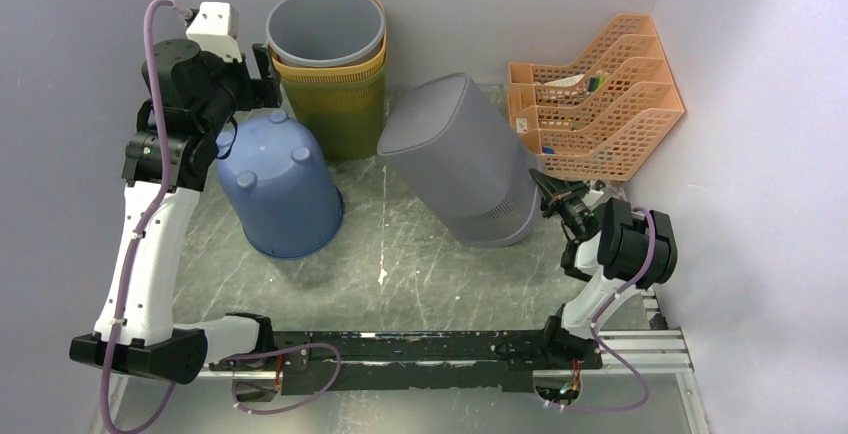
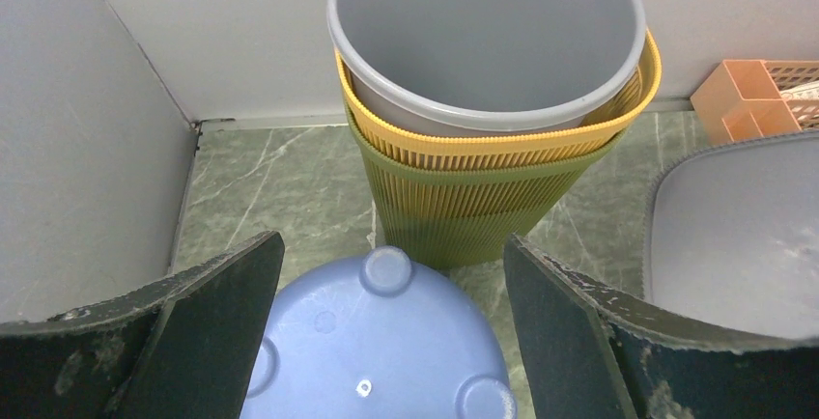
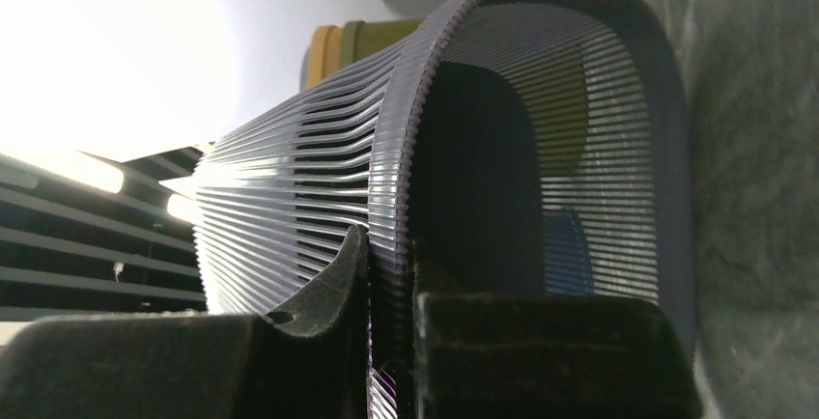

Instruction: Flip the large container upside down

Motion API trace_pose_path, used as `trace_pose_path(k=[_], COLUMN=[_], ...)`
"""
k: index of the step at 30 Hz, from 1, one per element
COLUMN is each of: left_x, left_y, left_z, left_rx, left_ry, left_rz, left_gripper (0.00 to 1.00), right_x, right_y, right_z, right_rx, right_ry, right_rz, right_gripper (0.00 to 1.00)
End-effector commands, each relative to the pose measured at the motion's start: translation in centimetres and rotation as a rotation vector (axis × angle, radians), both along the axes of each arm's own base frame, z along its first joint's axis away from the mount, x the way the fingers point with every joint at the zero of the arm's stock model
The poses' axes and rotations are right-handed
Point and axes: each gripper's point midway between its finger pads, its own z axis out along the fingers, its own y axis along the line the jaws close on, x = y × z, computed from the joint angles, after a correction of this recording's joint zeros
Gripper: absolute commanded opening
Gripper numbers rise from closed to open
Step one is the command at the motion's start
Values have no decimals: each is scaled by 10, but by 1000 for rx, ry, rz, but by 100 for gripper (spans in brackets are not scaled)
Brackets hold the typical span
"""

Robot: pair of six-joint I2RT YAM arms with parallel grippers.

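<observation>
I need to bring my right gripper down toward the left in the top view and let go of the container's rim, as bare tabletop is below the gripper there.
The large container (image 1: 455, 149), a grey slatted bin, stands tilted in the middle of the table, its closed base turned up and to the left and its open rim low at the right. My right gripper (image 1: 553, 194) is shut on that rim. In the right wrist view the ribbed rim wall (image 3: 391, 197) is pinched between my right gripper's (image 3: 391, 274) two fingers, one inside and one outside. My left gripper (image 1: 264, 74) hovers open at the back left, holding nothing. In the left wrist view the left gripper (image 2: 391, 245) has its jaws spread wide, and the container's base (image 2: 734, 226) shows at the right.
A blue bucket (image 1: 280, 184) stands upside down below the left gripper, its feet (image 2: 386, 269) showing. A grey bin nested in yellow and green ribbed bins (image 1: 328, 39) stands at the back wall. An orange file rack (image 1: 595, 94) fills the back right corner. Walls close in on both sides.
</observation>
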Motion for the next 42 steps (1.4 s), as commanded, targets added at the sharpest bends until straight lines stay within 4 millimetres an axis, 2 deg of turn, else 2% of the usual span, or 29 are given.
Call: trace_pose_path(k=[1,4,6,12,16,19,20,21,22,24,25,26,27,37,39,40,42], left_x=[2,2,2,2,0,-1,-2,-2,-2,-3,-3,-3,-3,-1,-1,0,0], left_y=[-2,-4,-4,-3,-3,-3,-3,-2,-2,-1,-1,-1,-2,0,0,0,0], left_z=[-3,-5,-9,-10,-10,-11,-11,-11,-10,-9,-8,-9,-10,-14,-15,-16,-18], left_rx=[9,2,1,5,1,5,9,12,13,18,18,18,20,42,46,47,52], left_ry=[-3,-2,5,6,3,6,8,8,7,5,3,3,7,25,27,29,35], left_rz=[-5,-13,-15,-12,-11,-15,-14,-13,-12,-11,-11,-13,-15,-13,-12,-13,-12], left_gripper=[95,95,96,96,95,95,95,95,95,96,95,95,95,95,95,96,95], right_x=[-54,-61,-64,-62,-56,-50,-48,-46,-44,-39,-37,-33,-31,4,17,23,37], right_y=[47,58,64,87,108,116,116,116,116,116,115,115,114,102,98,96,87], right_z=[-22,-38,-41,-25,-23,-28,-26,-26,-24,-23,-23,-22,-23,-25,-31,-47,-61], right_rx=[-204,-196,-212,-222,-223,-239,-240,-235,-232,-220,-215,-214,-212,-290,-368,-412,-559], right_ry=[-170,-129,-134,-201,-206,-201,-215,-222,-233,-243,-245,-251,-252,-264,-248,-176,-117], right_rz=[282,321,334,379,416,427,430,433,435,430,422,419,416,380,381,389,374], right_gripper=[0,0,0,1,11,22,29,47,57,72,75,83,98,100,100,100,100])
